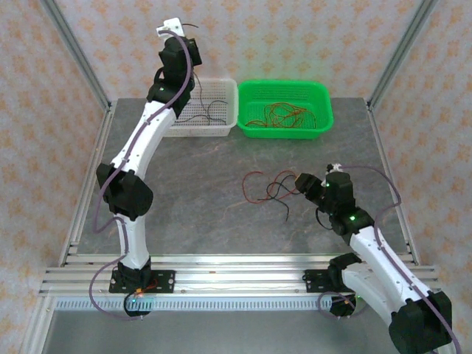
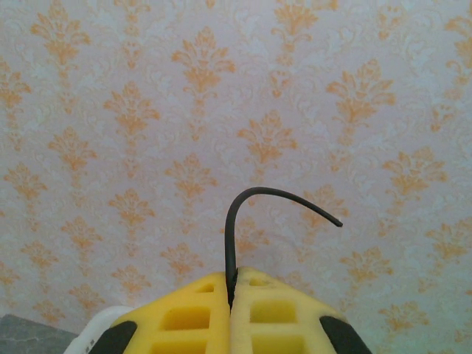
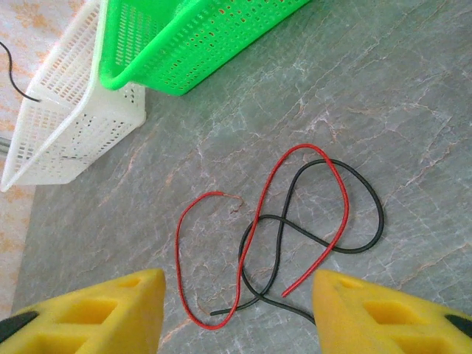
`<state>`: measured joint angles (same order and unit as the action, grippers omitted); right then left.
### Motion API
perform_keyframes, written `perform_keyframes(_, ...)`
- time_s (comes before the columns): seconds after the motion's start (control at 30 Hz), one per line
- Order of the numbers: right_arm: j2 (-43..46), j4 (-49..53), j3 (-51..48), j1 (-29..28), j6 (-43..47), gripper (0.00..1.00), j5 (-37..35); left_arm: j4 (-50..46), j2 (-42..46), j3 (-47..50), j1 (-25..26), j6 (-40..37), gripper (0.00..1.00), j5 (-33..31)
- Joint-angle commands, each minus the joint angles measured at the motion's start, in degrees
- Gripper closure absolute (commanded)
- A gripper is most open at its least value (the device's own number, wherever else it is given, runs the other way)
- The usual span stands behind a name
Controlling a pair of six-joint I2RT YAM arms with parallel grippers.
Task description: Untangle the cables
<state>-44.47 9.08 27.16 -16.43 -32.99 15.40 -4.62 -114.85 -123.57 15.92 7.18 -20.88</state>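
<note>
The thin black cable (image 2: 243, 195) should go into the white basket next, because other black cables are already in there. My left gripper will go down from above, tilting downward into the basket, and let go of the cable there.
My left gripper (image 2: 232, 284) is raised high above the white basket (image 1: 221, 129) and is shut on a thin black cable (image 2: 243, 195), whose free end curls up and to the right of the pads. From above, that gripper (image 1: 169, 28) stands near the back wall. On the table a red cable (image 3: 179, 243) and a black cable (image 3: 369, 199) lie looped across each other. My right gripper (image 3: 236, 284) hovers open just above them, one finger on each side. The top view has this gripper (image 1: 300, 181) at the right end of the tangle (image 1: 267, 189).
A green basket (image 1: 247, 129) holding several red cables (image 1: 284, 114) stands at the back, touching the white basket, which holds black cables (image 1: 214, 110). Both baskets (image 3: 184, 44) lie beyond the tangle. Metal frame posts (image 1: 77, 59) flank the table.
</note>
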Motion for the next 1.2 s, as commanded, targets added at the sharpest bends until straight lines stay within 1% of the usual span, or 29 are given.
perform_keyframes(0.0,1.7,1.2,-0.8,0.2,-0.6,0.45,-1.6,4.7,-2.9,2.0,-0.8,-1.4,1.00,-0.4)
perform_keyframes(0.2,3.4,1.7,-2.4,0.3,-1.1,0.45,-1.6,9.0,-4.8,11.7,-1.1,1.9,1.00,1.6)
perform_keyframes(0.37,3.4,1.9,-3.1,0.2,-1.4,0.45,-0.7,10.8,-5.0,21.6,-1.1,6.4,1.00,3.1)
perform_keyframes(0.47,3.0,2.5,-2.9,0.2,-1.5,0.45,-0.4,10.7,-4.8,26.0,-1.0,9.0,1.00,4.6)
perform_keyframes(0.63,2.5,2.9,-2.7,0.2,-1.5,0.45,0.2,9.4,-6.1,29.2,-1.1,11.9,1.00,8.1)
perform_keyframes(0.7,2.5,2.8,-2.7,0.2,-1.6,0.45,0.6,7.9,-7.2,28.6,-1.1,12.0,0.98,8.6)
perform_keyframes(0.77,2.5,3.0,-2.6,0.2,-1.6,0.45,0.7,5.6,-8.3,27.1,-1.1,12.0,0.92,8.5)
perform_keyframes(0.8,2.5,3.0,-2.6,0.2,-1.6,0.45,0.7,4.4,-8.8,26.4,-1.1,12.0,0.88,8.2)
perform_keyframes(0.87,2.5,3.2,-2.4,0.2,-1.7,0.45,0.6,1.2,-9.9,23.9,-1.1,12.0,0.71,6.9)
perform_keyframes(0.97,2.3,4.2,-1.7,0.1,-1.8,0.45,-0.1,-4.8,-11.6,19.2,-1.1,12.6,0.53,4.8)
perform_keyframes(1.03,2.0,5.2,-1.1,0.0,-1.8,0.45,-0.6,-8.1,-12.3,16.7,-1.1,13.1,0.47,3.5)
perform_keyframes(1.17,1.3,6.8,0.0,-0.3,-1.9,0.46,-1.6,-12.0,-12.2,13.9,-1.3,14.3,0.42,2.6)
